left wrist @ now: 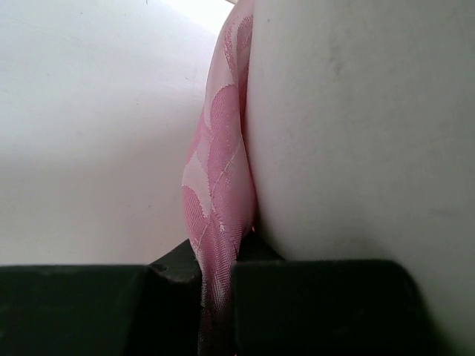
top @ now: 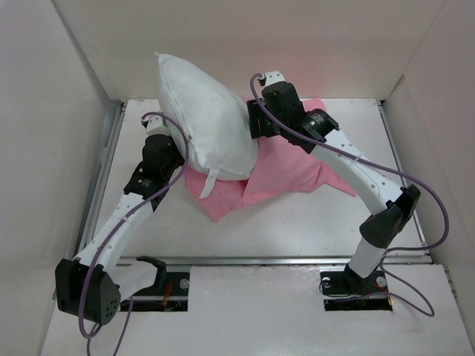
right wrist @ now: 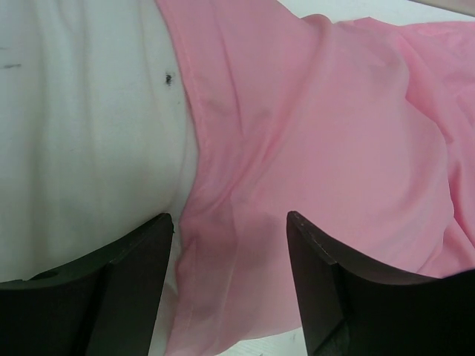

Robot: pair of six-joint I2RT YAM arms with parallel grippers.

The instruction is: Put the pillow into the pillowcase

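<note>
The edge of the pink pillowcase (top: 286,172) is between my open fingers beside the white pillow (top: 204,111), so my right gripper should next go down and close on that edge.
The white pillow (top: 204,111) stands tilted on end at the table's back middle, its lower end resting on the pink pillowcase (top: 286,172), which lies rumpled beneath and to its right. My left gripper (left wrist: 219,273) is shut on a rose-patterned fold of the pillowcase (left wrist: 219,185), with the pillow (left wrist: 356,133) pressed against its right side. My right gripper (right wrist: 230,222) is open just above the matte pink pillowcase (right wrist: 319,133), right at the cloth's edge where it meets the pillow (right wrist: 82,133). In the top view the pillow hides the left fingertips.
White enclosure walls (top: 52,111) close in the table on the left, back and right. A metal rail (top: 274,260) runs along the front edge ahead of the arm bases. Purple cables (top: 438,222) loop off both arms.
</note>
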